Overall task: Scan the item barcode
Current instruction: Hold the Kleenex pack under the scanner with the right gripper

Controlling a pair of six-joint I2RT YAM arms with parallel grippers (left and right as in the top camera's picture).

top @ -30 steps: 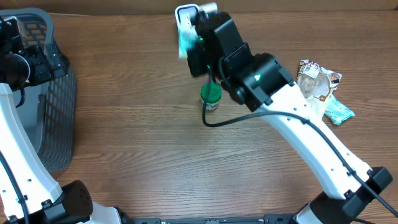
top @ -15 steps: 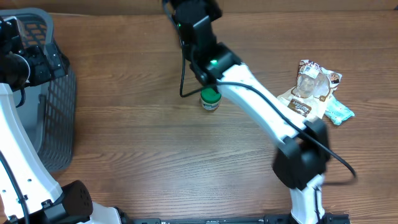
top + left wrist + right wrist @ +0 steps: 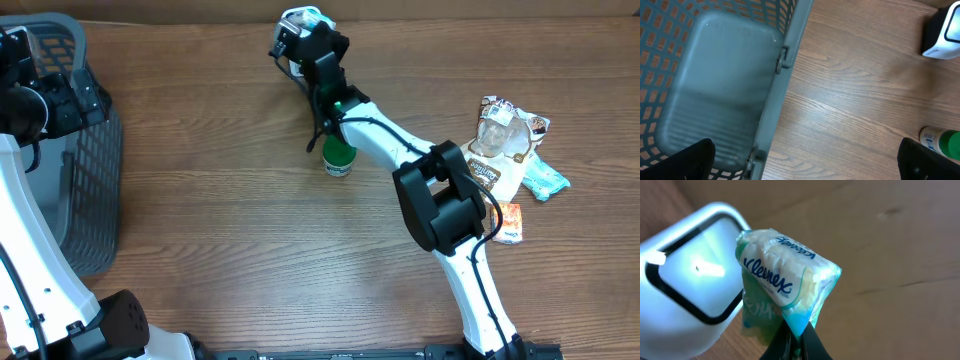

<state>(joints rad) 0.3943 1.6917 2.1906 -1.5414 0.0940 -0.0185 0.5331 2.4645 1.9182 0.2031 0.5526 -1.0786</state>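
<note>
My right gripper needs to swing back and to the right in the overhead view next and let go of the pack by the snack packets' near end, because other items lie there.
My right gripper (image 3: 798,341) is shut on the lower seam of a small Kleenex tissue pack (image 3: 785,285), white with teal ends. The pack hangs right in front of the white barcode scanner (image 3: 682,287), beside its black-framed window. In the overhead view the right gripper (image 3: 312,42) is stretched out to the table's far edge, top centre. My left gripper (image 3: 807,161) is open with nothing between its fingers. It hovers over the rim of the grey basket (image 3: 715,75), and the scanner (image 3: 945,32) shows far off to its right.
A green-capped bottle (image 3: 338,158) stands on the wood under the right arm, just in front of the scanner. Snack packets (image 3: 505,140) and a small orange packet (image 3: 510,222) lie at the right. The basket (image 3: 75,180) fills the left edge.
The right arm has swung and stretched out low towards the scanner, still gripping the tissue pack; the orange packet now shows. The left arm has not moved.
</note>
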